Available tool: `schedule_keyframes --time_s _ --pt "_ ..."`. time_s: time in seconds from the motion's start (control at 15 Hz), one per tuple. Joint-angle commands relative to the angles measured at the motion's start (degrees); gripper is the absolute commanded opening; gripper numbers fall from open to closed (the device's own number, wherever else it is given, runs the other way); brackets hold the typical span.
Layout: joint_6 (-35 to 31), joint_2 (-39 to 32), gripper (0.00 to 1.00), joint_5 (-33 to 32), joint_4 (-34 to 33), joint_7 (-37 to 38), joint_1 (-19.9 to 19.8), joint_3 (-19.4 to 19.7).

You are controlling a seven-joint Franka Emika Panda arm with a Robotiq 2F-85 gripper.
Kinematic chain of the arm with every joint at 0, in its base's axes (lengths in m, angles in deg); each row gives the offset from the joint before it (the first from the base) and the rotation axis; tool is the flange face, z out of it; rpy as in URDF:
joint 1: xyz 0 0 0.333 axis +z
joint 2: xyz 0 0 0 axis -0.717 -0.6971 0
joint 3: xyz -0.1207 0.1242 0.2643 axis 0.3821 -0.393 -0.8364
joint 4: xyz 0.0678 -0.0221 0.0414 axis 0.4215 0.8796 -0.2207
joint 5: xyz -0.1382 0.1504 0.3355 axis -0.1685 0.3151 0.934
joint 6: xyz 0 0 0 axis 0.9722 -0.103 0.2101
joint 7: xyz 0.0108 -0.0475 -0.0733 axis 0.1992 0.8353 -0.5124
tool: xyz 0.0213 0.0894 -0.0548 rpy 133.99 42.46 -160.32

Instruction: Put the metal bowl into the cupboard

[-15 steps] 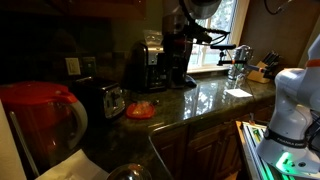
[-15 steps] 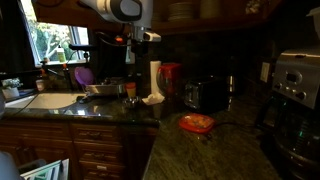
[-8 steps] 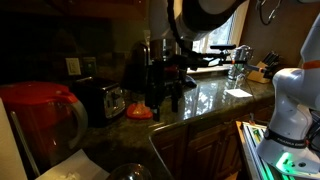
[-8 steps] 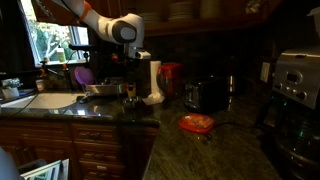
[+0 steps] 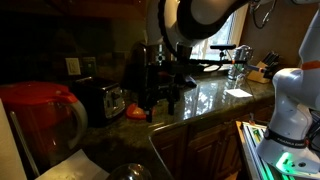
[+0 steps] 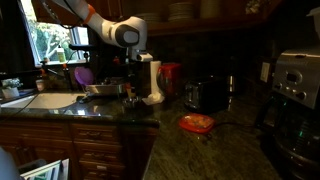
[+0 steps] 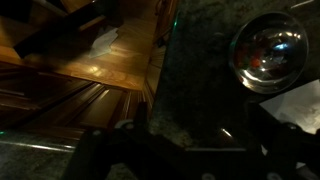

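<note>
Next, my gripper lowers and shifts onto the bowl's rim by the counter's edge, since the bowl stands below my gripper, to its right in the wrist view.
The metal bowl (image 7: 268, 50) is small, round and shiny. It stands on the dark granite counter (image 7: 200, 90) at the upper right of the wrist view, beside a white sheet (image 7: 300, 105). In an exterior view its rim shows at the bottom edge (image 5: 130, 172). My gripper (image 7: 195, 150) is open and empty, with dark fingers wide apart, above the counter's edge and short of the bowl. It hangs well above the counter in both exterior views (image 5: 160, 97) (image 6: 130, 90). The cupboard is a dim reddish-brown strip along the top (image 5: 95, 6).
A red jug (image 5: 40, 115), a toaster (image 5: 105, 100) and a flat orange-red dish (image 5: 137, 112) stand on the counter. A coffee maker (image 6: 295, 85) stands at the right, and a sink (image 6: 45, 100) under the window. Lighter panelled base cabinets (image 7: 90, 70) drop below the counter edge.
The arm has come down a little but is still well above the counter, with the gripper still open. In the last half second it sank only slightly.
</note>
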Motion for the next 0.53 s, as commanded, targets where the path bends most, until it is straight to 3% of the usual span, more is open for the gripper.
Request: schedule_keyframes --time_s 0.0,0.33,0.47 --pt "-5.86 -7.89 1.0 -1.2 -1.89 6.8 2.15 0.05" --pt "-10.48 -14.36 1.0 -4.52 -5.2 12.6 6.69 0.52" --pt "-11.21 -15.73 1.0 -5.32 -6.37 11.67 8.03 0.45"
